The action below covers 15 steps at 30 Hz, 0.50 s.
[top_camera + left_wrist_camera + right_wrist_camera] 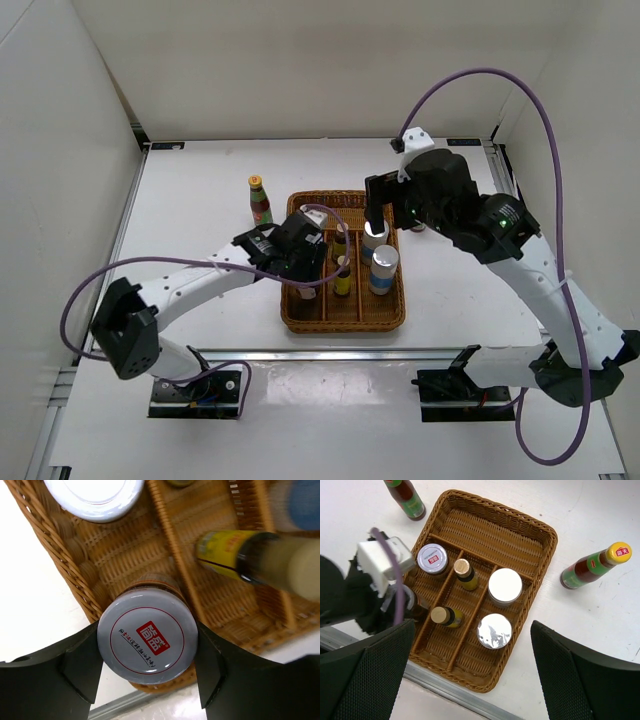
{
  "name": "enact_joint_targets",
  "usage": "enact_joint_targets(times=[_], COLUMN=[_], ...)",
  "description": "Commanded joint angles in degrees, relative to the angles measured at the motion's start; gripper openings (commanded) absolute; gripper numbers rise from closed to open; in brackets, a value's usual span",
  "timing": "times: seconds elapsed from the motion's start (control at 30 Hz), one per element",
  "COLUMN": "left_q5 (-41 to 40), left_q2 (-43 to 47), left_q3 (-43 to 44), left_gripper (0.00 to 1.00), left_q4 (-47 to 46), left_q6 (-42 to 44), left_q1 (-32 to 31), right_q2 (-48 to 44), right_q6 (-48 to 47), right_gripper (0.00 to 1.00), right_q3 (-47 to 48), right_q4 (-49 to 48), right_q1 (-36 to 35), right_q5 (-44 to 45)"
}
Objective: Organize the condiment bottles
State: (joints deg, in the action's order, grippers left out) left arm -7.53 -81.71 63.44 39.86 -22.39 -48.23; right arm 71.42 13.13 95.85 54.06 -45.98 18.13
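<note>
My left gripper brings the white-lidded jar down into the gap below and releases it next. That gap is the wicker tray's bare bottom short of the second jar.
My left gripper (146,646) is shut on a white-lidded jar with a red logo (150,630), one finger on each side of the lid, over the near end of the wicker tray's (392,312) left compartment. A second such jar (432,558) stands further along that compartment. Two small brown bottles (465,573) (445,616) fill the middle lane. Two shakers (505,586) (494,631) stand in the right lane. One tall red-green bottle (260,200) stands on the table left of the tray, another (595,565) to its right. My right gripper (472,625) hangs open high above the tray.
The white table ends in a metal rail (440,690) just in front of the tray. White walls enclose the back and both sides. A purple cable (330,215) loops over the left wrist near the tray.
</note>
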Motion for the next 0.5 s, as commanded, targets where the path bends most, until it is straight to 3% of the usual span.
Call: enact_joint_targets(times=[0.0, 0.13, 0.2, 0.23, 0.27, 0.3, 0.43, 0.47], left_q5=[-4.95, -5.92, -5.92, -5.92, -5.92, -5.92, -6.97, -8.02], left_q2=[-1.25, -5.73, -7.84, -7.85, -8.54, -8.55, -6.63, -6.01], left_q3=[0.81, 0.81, 1.33, 1.34, 1.94, 1.95, 2.48, 3.52], left_gripper=[0.11, 0.15, 0.42, 0.42, 0.56, 0.61, 0.74, 0.88], left_q4=[-3.12, -4.26, -4.79, -4.79, -4.79, -4.79, -4.79, -3.92], left_q6=[-1.34, -1.87, -2.56, -2.57, -2.57, -2.57, -2.57, -2.57], left_q1=[-0.29, -0.29, -0.29, -0.81, -0.82, -0.82, -1.34, -1.34], right_q2=[-1.72, -1.72, -1.19, -1.19, -1.19, -1.19, -1.19, -0.41], right_q6=[2.33, 3.57, 5.06, 5.07, 5.07, 5.59, 6.12, 6.12], right_gripper=[0.99, 0.99, 0.99, 0.99, 0.99, 0.99, 0.99, 0.99], right_q3=[-1.28, -3.56, -4.18, -4.18, -4.79, -4.8, -4.8, -4.19], right_q4=[0.17, 0.17, 0.17, 0.17, 0.17, 0.17, 1.48, 1.48], right_q1=[0.19, 0.19, 0.19, 0.19, 0.19, 0.19, 0.19, 0.19], right_q5=[1.38, -2.31, -2.92, -2.93, -2.4, -1.88, 3.04, 3.66])
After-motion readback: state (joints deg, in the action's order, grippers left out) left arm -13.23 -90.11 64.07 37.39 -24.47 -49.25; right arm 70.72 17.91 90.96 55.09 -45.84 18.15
